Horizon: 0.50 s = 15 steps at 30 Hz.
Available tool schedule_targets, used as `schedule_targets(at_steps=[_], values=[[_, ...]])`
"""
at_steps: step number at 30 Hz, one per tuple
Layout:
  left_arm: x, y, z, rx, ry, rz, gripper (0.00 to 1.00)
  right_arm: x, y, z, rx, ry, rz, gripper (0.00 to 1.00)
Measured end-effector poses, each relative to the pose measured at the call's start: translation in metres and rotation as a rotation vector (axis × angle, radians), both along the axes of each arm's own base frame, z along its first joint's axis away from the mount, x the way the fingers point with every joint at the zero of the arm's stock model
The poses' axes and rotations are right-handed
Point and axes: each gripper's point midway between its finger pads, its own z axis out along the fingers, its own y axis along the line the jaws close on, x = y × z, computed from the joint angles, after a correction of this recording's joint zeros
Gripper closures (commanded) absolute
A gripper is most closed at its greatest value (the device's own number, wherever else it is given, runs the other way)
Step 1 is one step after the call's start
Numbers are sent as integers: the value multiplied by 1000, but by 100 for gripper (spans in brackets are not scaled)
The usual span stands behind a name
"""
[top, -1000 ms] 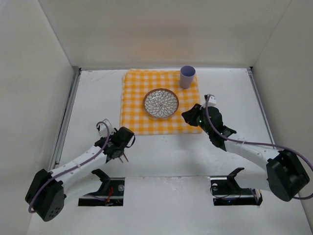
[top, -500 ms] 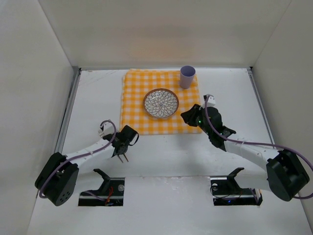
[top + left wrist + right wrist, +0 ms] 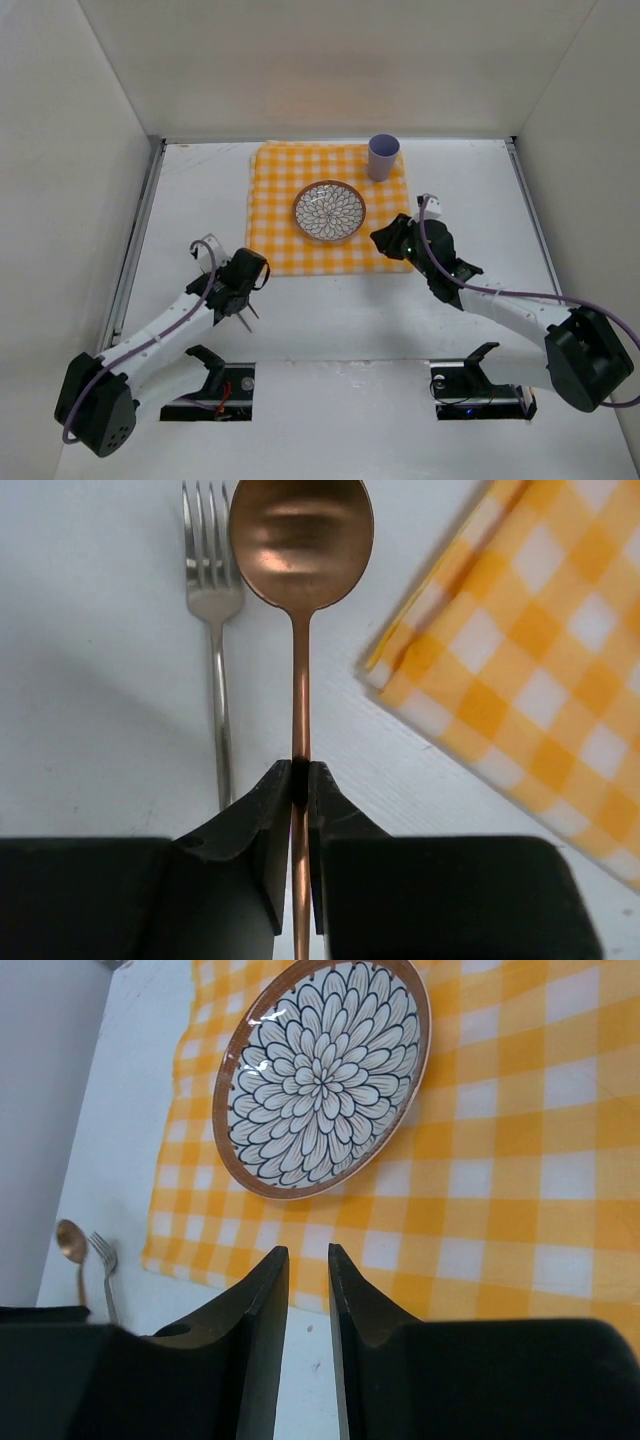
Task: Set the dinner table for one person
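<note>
My left gripper next rises, swings outward past the plate (image 3: 329,211) toward the cup's side, then lowers onto the cloth (image 3: 520,670) beside the plate, as it lies bare.
My left gripper (image 3: 300,763) is shut on the thin handle of a copper spoon (image 3: 300,540), whose bowl points away from me. A silver fork (image 3: 215,660) lies on the white dinner table (image 3: 90,730) just left of the spoon. Both are off the front-left corner of the yellow-and-white checked cloth (image 3: 520,670). In the top view my left gripper (image 3: 240,290) covers most of the cutlery. My right gripper (image 3: 307,1250) is empty with its jaws narrowly apart, over the cloth's front-right edge (image 3: 385,238). The flower-patterned plate (image 3: 329,211) sits in the middle of the cloth.
A lilac cup (image 3: 383,157) stands on the cloth's far right corner. Metal rails (image 3: 135,240) run along the table's left and right edges, and white walls enclose it. The right wrist view shows the plate (image 3: 325,1075), the spoon (image 3: 70,1242) and the fork (image 3: 103,1260).
My left gripper shifted slightly right and then back left and a little farther away, going down to grasp the spoon and then lifting it. The right arm has not moved.
</note>
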Motion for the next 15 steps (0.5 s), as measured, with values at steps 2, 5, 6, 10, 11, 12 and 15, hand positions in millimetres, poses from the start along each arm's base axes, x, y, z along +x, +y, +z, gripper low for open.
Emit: schedule_targets(at_steps=[2,5,6,10,11,12,15], values=[[8,-2,26,4,-42,-16,98,0,-5,-3,-2,3,-13,71],[27,-15,71,3,-123,-58,98,2,-22,-4,6,-1,-67,64],[34,-23,83,-1,-144,-79,98,3,-30,-3,12,-6,-93,60],[69,-80,119,5,-199,-220,97,9,-63,7,38,-41,-211,50],[79,-98,121,8,-203,-259,97,11,-69,10,46,-49,-236,48],[90,-119,123,7,-209,-300,97,11,-76,11,54,-55,-261,48],[119,-184,116,-5,-212,-418,97,10,-95,9,72,-64,-329,47]])
